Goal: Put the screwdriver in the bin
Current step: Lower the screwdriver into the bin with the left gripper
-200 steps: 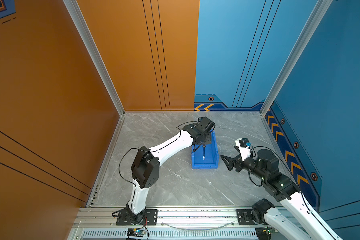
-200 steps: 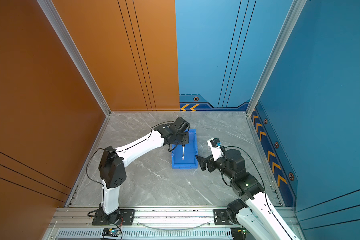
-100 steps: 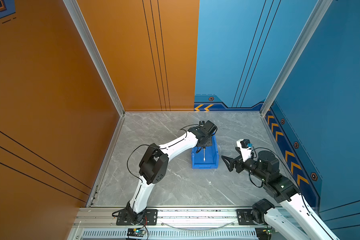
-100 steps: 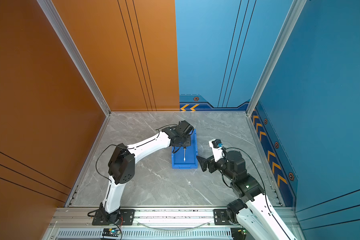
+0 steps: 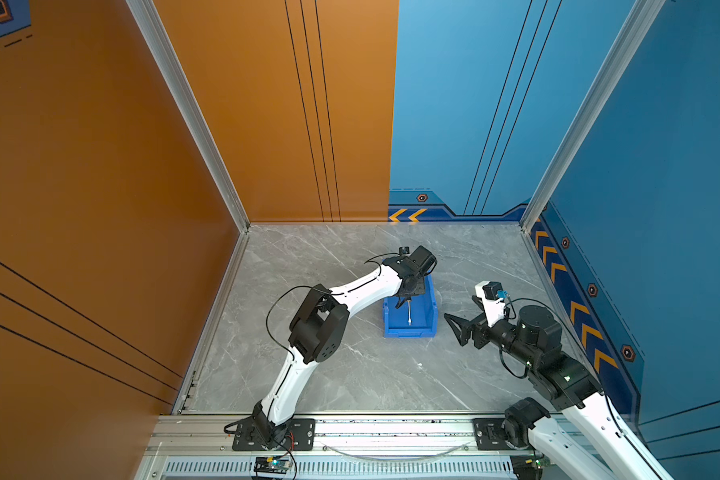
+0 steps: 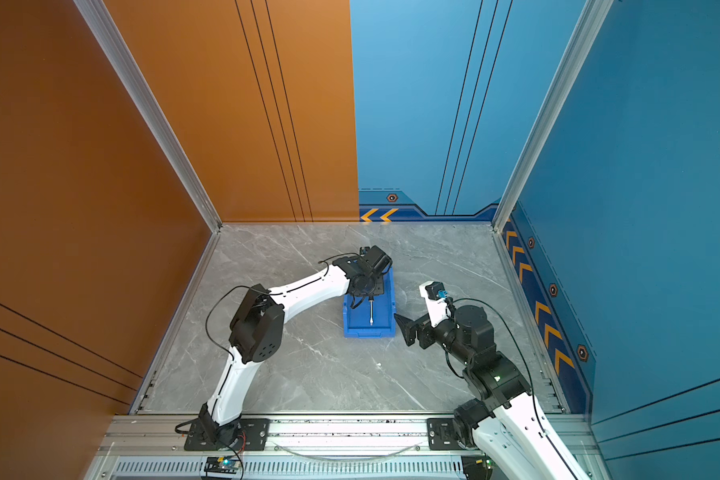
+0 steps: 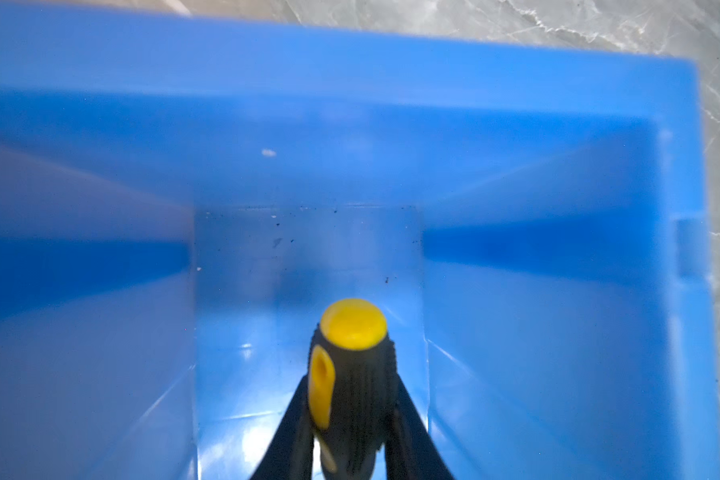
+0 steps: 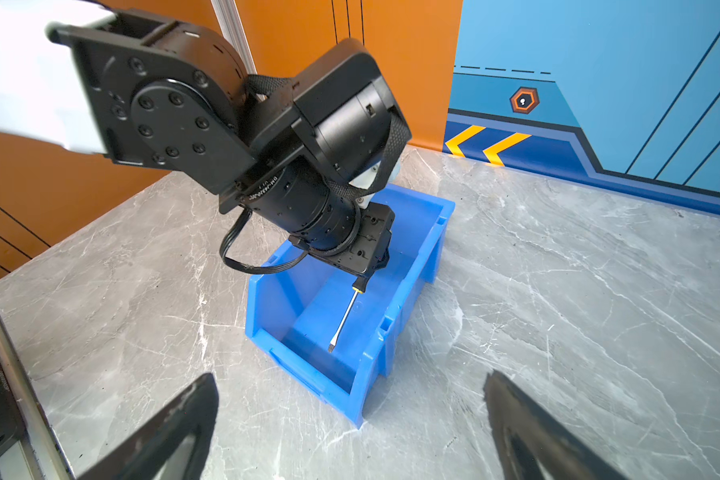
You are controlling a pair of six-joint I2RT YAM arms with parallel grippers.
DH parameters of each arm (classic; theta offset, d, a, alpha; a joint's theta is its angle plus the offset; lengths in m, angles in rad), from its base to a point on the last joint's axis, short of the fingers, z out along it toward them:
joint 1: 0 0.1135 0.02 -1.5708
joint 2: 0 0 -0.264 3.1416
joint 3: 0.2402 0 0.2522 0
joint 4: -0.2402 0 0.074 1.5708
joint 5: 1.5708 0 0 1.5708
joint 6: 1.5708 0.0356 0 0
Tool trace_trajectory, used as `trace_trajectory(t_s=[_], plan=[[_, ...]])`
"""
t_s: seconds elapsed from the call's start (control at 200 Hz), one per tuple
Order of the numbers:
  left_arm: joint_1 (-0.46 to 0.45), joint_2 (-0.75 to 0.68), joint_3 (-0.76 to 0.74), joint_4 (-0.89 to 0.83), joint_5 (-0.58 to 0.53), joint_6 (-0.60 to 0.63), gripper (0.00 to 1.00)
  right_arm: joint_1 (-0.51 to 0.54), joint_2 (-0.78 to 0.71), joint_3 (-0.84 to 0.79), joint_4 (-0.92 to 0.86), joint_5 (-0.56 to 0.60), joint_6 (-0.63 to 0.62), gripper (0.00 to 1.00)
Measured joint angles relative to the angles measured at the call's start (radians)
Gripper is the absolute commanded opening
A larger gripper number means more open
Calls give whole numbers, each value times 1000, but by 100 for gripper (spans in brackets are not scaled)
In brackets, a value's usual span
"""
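The screwdriver's handle goes further down between the bin's blue sides toward the bin's bottom next. My left gripper, still hanging above that bottom, releases it there.
The blue bin (image 5: pixel 431 320) (image 6: pixel 388 322) stands mid-table, its low lip toward the front. My left gripper (image 5: pixel 406 296) (image 6: pixel 368 296) reaches down into its back half and is shut on the black-and-yellow handle of the screwdriver (image 7: pixel 354 374). The silver shaft (image 5: pixel 409 312) (image 6: pixel 371 312) (image 8: pixel 344 320) slants down toward the front lip, inside the walls; whether its tip touches the floor I cannot tell. In the left wrist view my left gripper (image 7: pixel 352 399) has both black fingers (image 7: pixel 292 419) against the handle, above the bin's floor (image 7: pixel 308 257). My right gripper (image 5: pixel 454 330) (image 6: pixel 403 330) (image 8: pixel 350 376) is open and empty, just right of the bin (image 8: pixel 262 307).
The grey marble table (image 5: pixel 350 374) is walled by orange panels (image 5: pixel 100 208) on the left and back and blue panels (image 5: pixel 661 208) on the right. An aluminium rail (image 5: pixel 371 432) with both arm bases runs along the front edge.
The left arm's elbow has swung to the right and the wrist has shifted slightly over the bin, still holding the screwdriver. The right arm has barely moved.
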Motion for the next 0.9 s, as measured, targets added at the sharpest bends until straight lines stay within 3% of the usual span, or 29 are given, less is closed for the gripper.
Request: trace_trajectory(t_s=[0.901], plan=[[3,112,96,-42,-32,-48,21,-33,-51,-26,0,-1,-8,100]])
